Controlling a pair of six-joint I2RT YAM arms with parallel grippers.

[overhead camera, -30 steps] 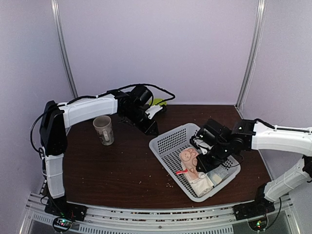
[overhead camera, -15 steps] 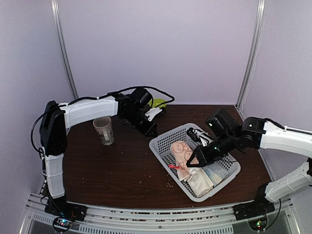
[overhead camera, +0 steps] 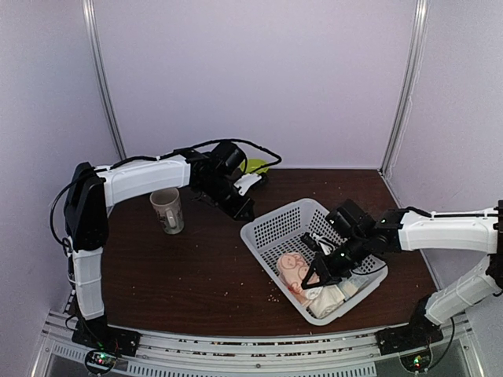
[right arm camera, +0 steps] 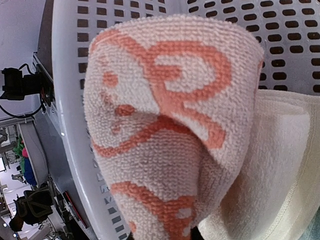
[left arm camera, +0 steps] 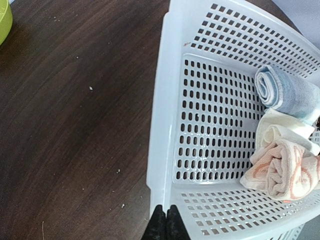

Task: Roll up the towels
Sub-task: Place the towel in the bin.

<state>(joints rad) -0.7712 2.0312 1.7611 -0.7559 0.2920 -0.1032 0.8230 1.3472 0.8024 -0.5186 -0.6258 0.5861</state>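
Observation:
The cream-white towel is already lying alongside. My right gripper will next lower the peach-orange towel and ease back toward the basket's near side (overhead camera: 297,300) (right arm camera: 111,202) to let go of it there.
A white perforated basket (overhead camera: 250,239) stands right of the table's middle. In it lie the peach-orange printed towel (overhead camera: 292,269), bunched, and the cream-white towel (overhead camera: 326,298) by the near corner. My right gripper (overhead camera: 313,276) reaches into the basket and is shut on the peach-orange towel (right arm camera: 165,125), which fills the right wrist view and hides the fingers; the cream towel (right arm camera: 280,165) lies right beside it. My left gripper (left arm camera: 165,220) is shut, its tips at the basket's rim (left arm camera: 160,125), at the far left corner. Both towels (left arm camera: 285,170) show at the right of that view.
A pale blue rolled cloth (left arm camera: 285,92) lies in the basket beyond the towels. A mug (overhead camera: 167,210) stands at the left of the table, and a yellow-green object (overhead camera: 253,166) sits at the back. Crumbs dot the dark wood.
My right gripper has carried the peach-orange towel toward the basket's near side and lower. The left gripper's jaws have stayed shut. The basket has not shifted.

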